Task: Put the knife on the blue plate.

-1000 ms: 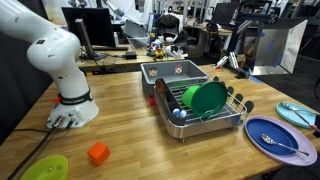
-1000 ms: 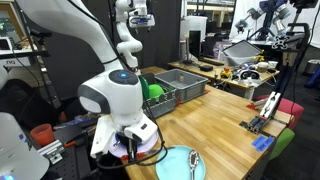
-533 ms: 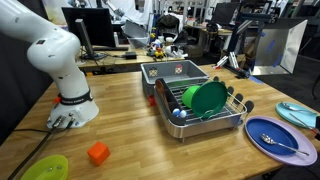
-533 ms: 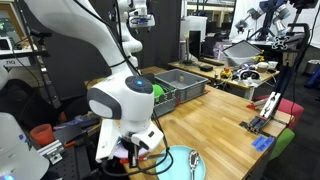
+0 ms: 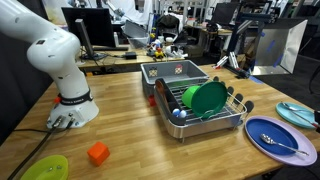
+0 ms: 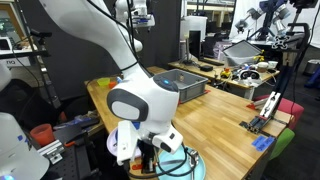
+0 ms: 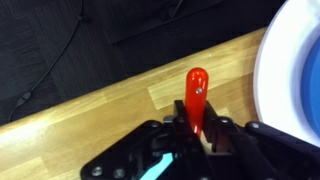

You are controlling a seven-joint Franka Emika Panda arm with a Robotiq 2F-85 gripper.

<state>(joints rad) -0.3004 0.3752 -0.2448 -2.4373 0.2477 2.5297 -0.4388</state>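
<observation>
The turquoise plate (image 7: 157,168) is already beneath my gripper's fingers, so next my gripper will stay nearly still, low over the plate, and open its fingers to let go of the knife (image 7: 195,92).
In the wrist view my gripper (image 7: 196,126) is shut on the knife (image 7: 195,92), whose orange-red handle sticks out ahead of the jaws over the wooden table edge; its blade is hidden. The turquoise plate shows beneath the gripper's fingers, and a deep blue plate (image 7: 296,70) with a pale rim lies just right of the knife, apart from it. In an exterior view the arm's bulk covers the gripper, and much of the turquoise plate (image 6: 192,163) shows at the table's near corner. A pale turquoise plate (image 5: 298,113) also shows at the right edge of an exterior view, where the gripper is out of frame.
A dish rack (image 5: 236,118) holds a green plate (image 5: 208,98), with a grey bin (image 5: 172,71) behind it. A violet-blue plate (image 5: 280,138) carries a silver utensil. An orange block (image 5: 97,153) and a yellow-green plate (image 5: 45,168) lie near the front. Beyond the table edge is dark floor (image 7: 90,40).
The arm has swung right and lower over the table's near corner, now covering part of the turquoise plate. Nothing else has moved.
</observation>
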